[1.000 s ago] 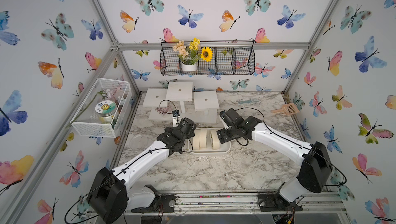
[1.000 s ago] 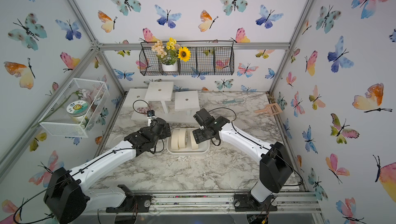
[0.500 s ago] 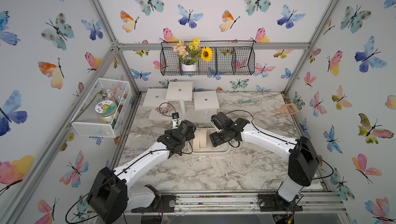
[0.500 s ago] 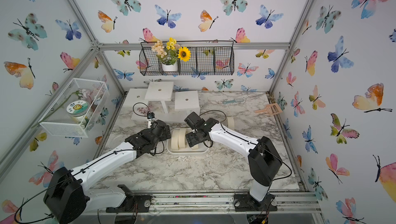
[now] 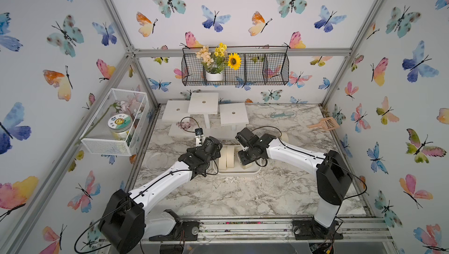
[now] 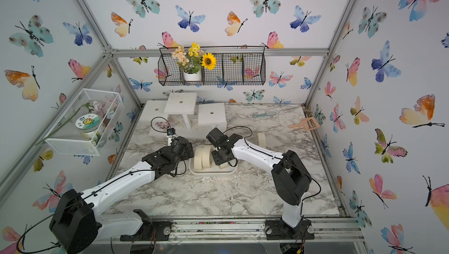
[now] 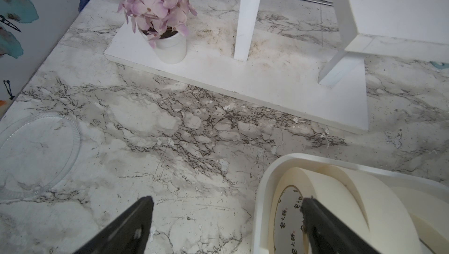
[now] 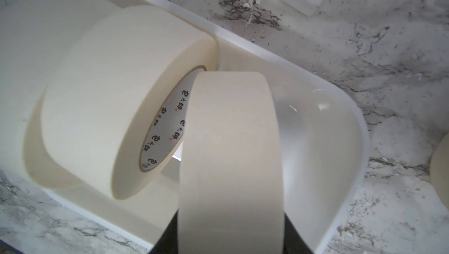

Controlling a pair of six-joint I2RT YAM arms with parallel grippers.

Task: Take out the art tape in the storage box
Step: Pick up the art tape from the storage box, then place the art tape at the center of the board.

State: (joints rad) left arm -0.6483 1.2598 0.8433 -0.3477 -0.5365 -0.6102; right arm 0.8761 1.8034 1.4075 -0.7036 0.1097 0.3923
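Note:
My right gripper carries the third roll up out of the box [image 5: 239,173] next, then lowers and releases it beyond the table's standing roll, on clear marble.
The storage box [image 5: 239,173] [image 6: 211,173] is a shallow white tray in the middle of the marble table. Two cream art tape rolls [image 5: 227,158] [image 6: 202,159] stand on edge at its left end. My right gripper [image 5: 244,161] [image 8: 230,235] is down in the box, shut on a third roll [image 8: 230,155] that stands between its black fingers. My left gripper [image 5: 215,150] [image 7: 224,204] is open across the box's left end wall [image 7: 263,192], one finger over the table, the other against the end roll's core [image 7: 289,213]. Another roll [image 5: 284,137] [image 6: 261,139] stands on the table right of the box.
A white stepped stand [image 5: 206,111] with a small pot of pink flowers [image 7: 167,46] rises just behind the box. A clear round lid [image 7: 36,153] lies on the table to the left. An orange scoop [image 5: 324,123] lies at the back right. Wire baskets [image 5: 114,123] [image 5: 235,70] hang on the walls.
My right gripper has moved left along the box and come down over a roll, then shut on it. The left arm has stayed where it was, open.

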